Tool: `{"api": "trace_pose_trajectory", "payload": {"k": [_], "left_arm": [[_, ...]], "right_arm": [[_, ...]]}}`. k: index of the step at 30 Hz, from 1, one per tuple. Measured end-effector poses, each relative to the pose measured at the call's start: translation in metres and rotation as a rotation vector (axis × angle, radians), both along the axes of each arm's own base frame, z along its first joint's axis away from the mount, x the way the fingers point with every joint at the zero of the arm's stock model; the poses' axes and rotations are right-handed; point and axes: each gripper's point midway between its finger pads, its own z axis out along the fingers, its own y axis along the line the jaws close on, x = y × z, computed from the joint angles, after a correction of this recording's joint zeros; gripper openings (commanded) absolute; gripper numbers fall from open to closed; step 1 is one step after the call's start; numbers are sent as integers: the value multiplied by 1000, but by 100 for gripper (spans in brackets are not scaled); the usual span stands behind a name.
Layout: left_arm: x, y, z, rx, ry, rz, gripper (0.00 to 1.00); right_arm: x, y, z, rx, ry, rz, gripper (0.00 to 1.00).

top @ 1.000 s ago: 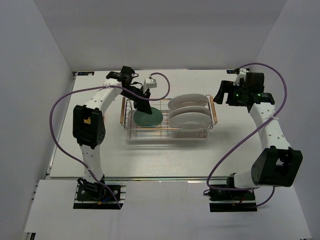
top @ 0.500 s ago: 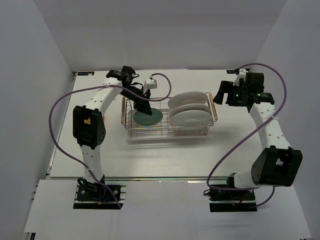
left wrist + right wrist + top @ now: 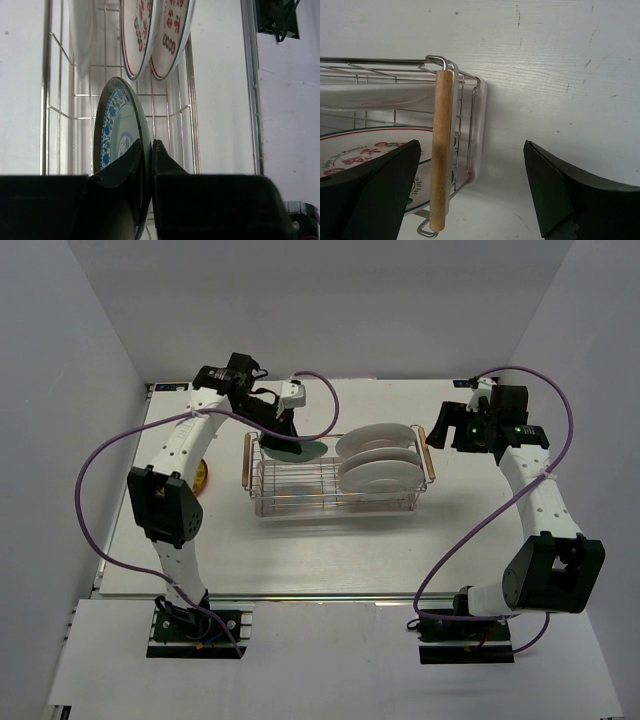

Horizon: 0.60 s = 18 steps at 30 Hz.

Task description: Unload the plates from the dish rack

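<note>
My left gripper raises the teal plate above the wires next, then turns and lowers it onto the yellow plate beside the rack.
The chrome wire dish rack [image 3: 300, 502] with wooden handles stands mid-table. My left gripper [image 3: 289, 443] is shut on the rim of a teal plate [image 3: 309, 450], held edge-up above the rack's left rear part. In the left wrist view, this blue-patterned plate [image 3: 118, 131] sits pinched in the left gripper [image 3: 146, 146], with the rack wires [image 3: 183, 107] beneath. Three white plates [image 3: 378, 462] stand in the rack's right half; two of them [image 3: 172, 30] show green rims. My right gripper [image 3: 441, 427] is open beside the rack's right handle [image 3: 441, 150], holding nothing [image 3: 470, 192].
A yellow plate [image 3: 204, 478] lies on the table left of the rack, half hidden by the left arm. Purple cables loop from both arms. White walls close in the table on three sides.
The left gripper closed on the teal plate and raised it up and back from the rack floor. Its arm swung left, uncovering the yellow plate. The right arm stayed still.
</note>
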Motion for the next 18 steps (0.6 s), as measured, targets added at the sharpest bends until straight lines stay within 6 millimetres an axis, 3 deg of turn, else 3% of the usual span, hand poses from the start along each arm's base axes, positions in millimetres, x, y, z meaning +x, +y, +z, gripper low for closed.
{"api": "trace_pose_trajectory", "payload": {"k": [10, 14, 18], "left_arm": [[7, -2, 48, -43, -95, 57, 0], [31, 6, 85, -47, -172, 324, 0], [71, 41, 127, -38, -218, 788, 0]], "right_arm": [[-4, 1, 13, 2, -39, 7, 89], [-8, 1, 24, -1, -70, 6, 89], [-9, -5, 28, -18, -84, -30, 89]]}}
